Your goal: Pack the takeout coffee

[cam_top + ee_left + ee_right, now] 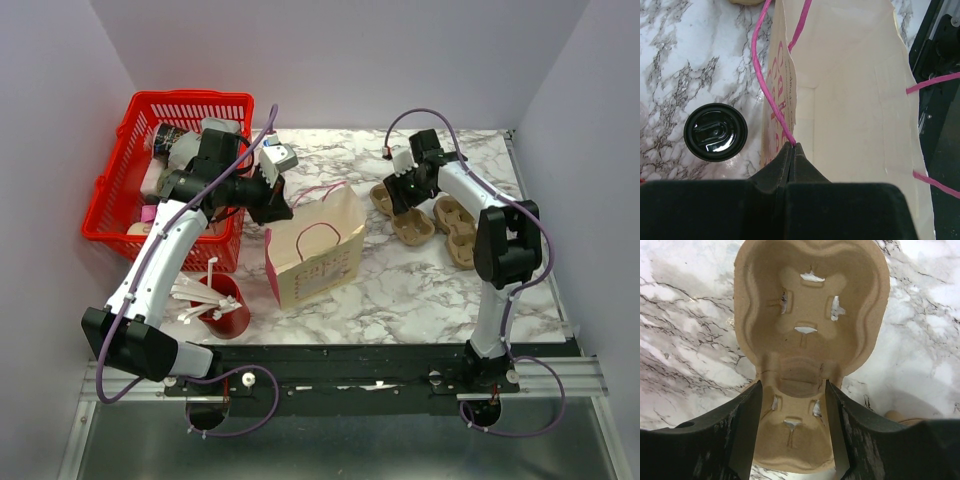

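The right gripper goes a little further down onto the carrier's middle fold point(397, 211) point(798, 377) next and closes across it, since it already lies between my open fingers.
The takeout coffee point(715, 132) shows only in the left wrist view, from above: a round black lid on the marble, just left of the cream paper bag point(850, 100). In the top view it is hidden. My left gripper point(792, 145) is shut on the bag's pink handle point(767, 90) at the far rim of the open bag point(315, 255), seen in the top view at the bag's upper left corner point(278, 208). My right gripper point(793, 382) stands open over a brown pulp cup carrier point(807, 305), its fingers on either side of the narrow middle between the two cells.
A red basket point(190, 98) holding several items stands at the back left. A red cup of white sticks point(225, 310) lies near the left arm's base. A second pulp carrier point(458, 232) lies to the right of the first carrier point(400, 212).
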You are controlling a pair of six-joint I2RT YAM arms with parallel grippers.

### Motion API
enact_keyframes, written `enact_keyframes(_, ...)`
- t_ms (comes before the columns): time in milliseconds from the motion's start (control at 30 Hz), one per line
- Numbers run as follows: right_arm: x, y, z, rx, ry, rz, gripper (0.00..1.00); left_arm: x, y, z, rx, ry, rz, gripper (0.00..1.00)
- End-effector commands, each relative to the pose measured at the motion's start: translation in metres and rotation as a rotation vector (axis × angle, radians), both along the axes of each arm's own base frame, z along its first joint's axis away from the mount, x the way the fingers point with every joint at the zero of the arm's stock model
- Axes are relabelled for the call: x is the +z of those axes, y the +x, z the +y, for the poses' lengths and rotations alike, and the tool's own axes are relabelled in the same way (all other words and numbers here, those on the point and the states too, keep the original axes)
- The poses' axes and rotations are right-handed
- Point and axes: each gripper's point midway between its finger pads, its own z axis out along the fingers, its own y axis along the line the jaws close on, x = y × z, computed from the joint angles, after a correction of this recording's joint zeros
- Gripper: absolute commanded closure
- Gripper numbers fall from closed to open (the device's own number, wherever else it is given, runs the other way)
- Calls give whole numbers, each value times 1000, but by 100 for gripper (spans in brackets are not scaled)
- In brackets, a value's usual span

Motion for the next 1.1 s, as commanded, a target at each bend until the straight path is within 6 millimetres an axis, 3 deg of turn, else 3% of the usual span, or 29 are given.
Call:
enact_keyframes(0,-6,9,-3,-22,-32,-12,38,2,1,2,12,-10,-2,100)
enact_keyframes(1067,-16,5,-3,-46,-60,8,50,-2,8,5,31,-15,15,100)
